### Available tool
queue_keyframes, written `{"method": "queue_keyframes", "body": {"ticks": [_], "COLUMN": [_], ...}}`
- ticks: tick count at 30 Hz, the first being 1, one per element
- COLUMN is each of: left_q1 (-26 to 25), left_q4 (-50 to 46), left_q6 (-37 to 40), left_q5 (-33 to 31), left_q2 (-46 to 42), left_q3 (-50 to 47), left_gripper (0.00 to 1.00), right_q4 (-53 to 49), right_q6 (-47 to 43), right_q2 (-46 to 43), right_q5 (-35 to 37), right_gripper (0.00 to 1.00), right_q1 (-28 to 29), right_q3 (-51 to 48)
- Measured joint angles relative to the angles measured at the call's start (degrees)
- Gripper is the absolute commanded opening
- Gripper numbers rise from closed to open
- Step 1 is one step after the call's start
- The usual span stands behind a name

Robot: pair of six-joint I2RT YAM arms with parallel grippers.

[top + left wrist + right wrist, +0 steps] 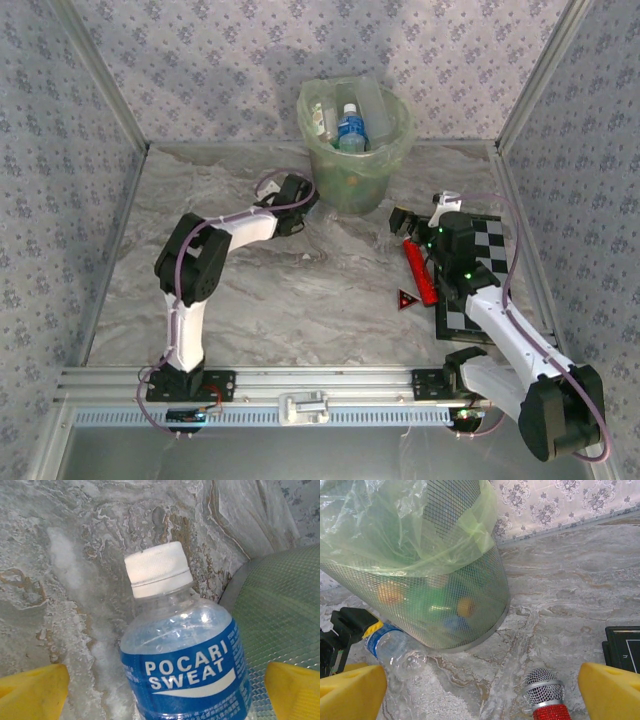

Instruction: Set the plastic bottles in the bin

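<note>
The left gripper draws its yellow fingers together onto the blue label next, since the bottle already lies between them.
A clear plastic bottle (185,665) with a blue Pocari Sweat label and a white cap (157,570) lies on the table against the foot of the bin (280,625). My left gripper (166,682) is open, one yellow finger on each side of the bottle with a gap on both sides. The right wrist view has the same bottle (392,650) beside the mesh bin (445,595). The bin (355,150), lined with a pale green bag, holds several bottles, one with a blue label (350,128). My right gripper (482,680) (415,222) is open and holds nothing, right of the bin.
A red glittery microphone (547,695) lies on the table below my right gripper, also in the top view (420,268). A small red triangle (406,298) sits beside it. A black and white checkerboard (485,265) lies under the right arm. Walls close the table on three sides.
</note>
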Motion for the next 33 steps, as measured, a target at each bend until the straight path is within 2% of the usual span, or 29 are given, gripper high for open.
{"method": "queue_keyframes", "body": {"ticks": [7, 14, 17, 21, 24, 33], "left_q1": [0.0, 0.15, 0.26, 0.28, 0.31, 0.7], "left_q4": [-0.33, -1.38, -1.55, -1.11, 0.35, 2.93], "left_q6": [-0.85, -0.2, 0.07, 0.37, 0.44, 2.25], "left_q5": [-0.15, 1.25, 1.62, 1.22, 0.96, -0.37], "left_q2": [1.31, 2.97, 2.97, 2.62, 1.95, -2.03], "left_q3": [0.57, 2.45, 2.29, 0.63, -0.98, -6.49], "left_gripper": [1.0, 0.94, 0.86, 0.66, 0.58, 0.54], "right_q4": [0.0, -0.11, -0.17, -0.37, -0.37, -0.37], "right_q6": [0.0, -0.04, -0.04, -0.02, -0.02, 0.0], "right_q2": [0.31, 0.31, 0.31, 0.31, 0.31, 0.31], "right_q5": [0.22, 0.81, 0.87, 0.9, 0.9, 0.87], "right_gripper": [1.0, 1.0, 1.0, 1.0, 1.0, 1.0], "right_q1": [-0.04, -0.04, -0.15, -0.22, -0.22, -0.22], "right_q3": [0.0, 0.0, 0.0, 0.0, 0.0, 0.0]}}
